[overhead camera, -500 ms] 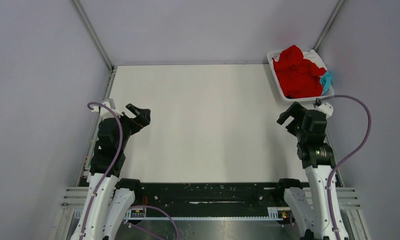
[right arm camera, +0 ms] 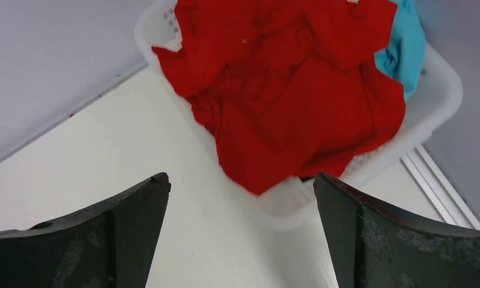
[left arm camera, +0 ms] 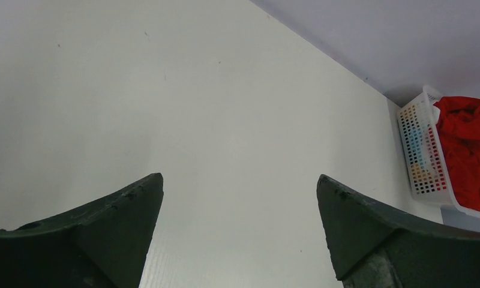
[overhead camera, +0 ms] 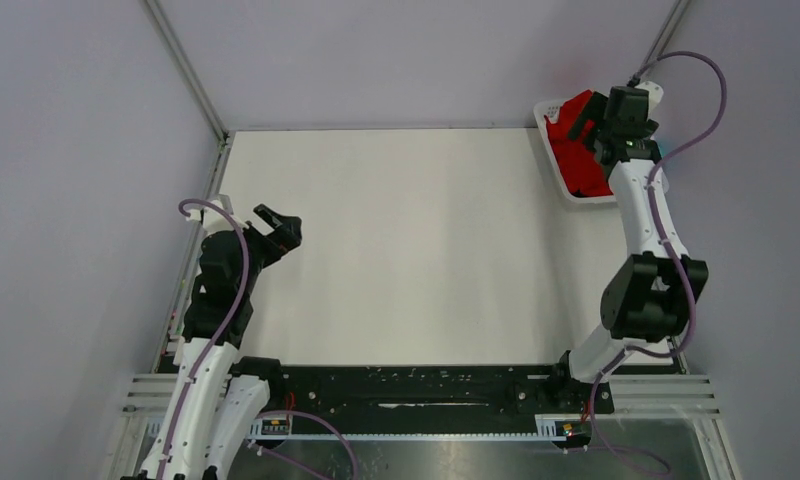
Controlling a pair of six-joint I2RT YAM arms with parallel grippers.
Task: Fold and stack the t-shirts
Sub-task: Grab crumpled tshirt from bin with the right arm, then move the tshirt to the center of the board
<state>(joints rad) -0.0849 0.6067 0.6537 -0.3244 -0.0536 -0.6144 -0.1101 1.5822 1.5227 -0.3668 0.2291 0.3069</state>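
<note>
My right gripper needs to move down next and reach away from my base onto the far, bunched part of the red t-shirt.
A crumpled bright red t-shirt (right arm camera: 297,90) fills the white slotted basket (right arm camera: 429,114) at the table's far right corner, one fold hanging over the near rim. A teal t-shirt (right arm camera: 405,48) shows at the basket's right side. A little of a white shirt shows. The red shirt also shows in the top view (overhead camera: 576,145) and in the left wrist view (left arm camera: 465,150). My right gripper (overhead camera: 588,120) is open and empty, held above the basket; in its wrist view (right arm camera: 240,180) the red fold lies just beyond its fingertips. My left gripper (overhead camera: 276,228) is open and empty over the table's left side.
The white table (overhead camera: 416,250) lies between the arms. Grey walls close in the back and sides. The basket (overhead camera: 561,180) stands against the right wall. A metal rail (right arm camera: 441,192) runs along the table's right edge.
My right arm has stretched far forward from the table's right side up over the basket. The left arm has hardly moved.
</note>
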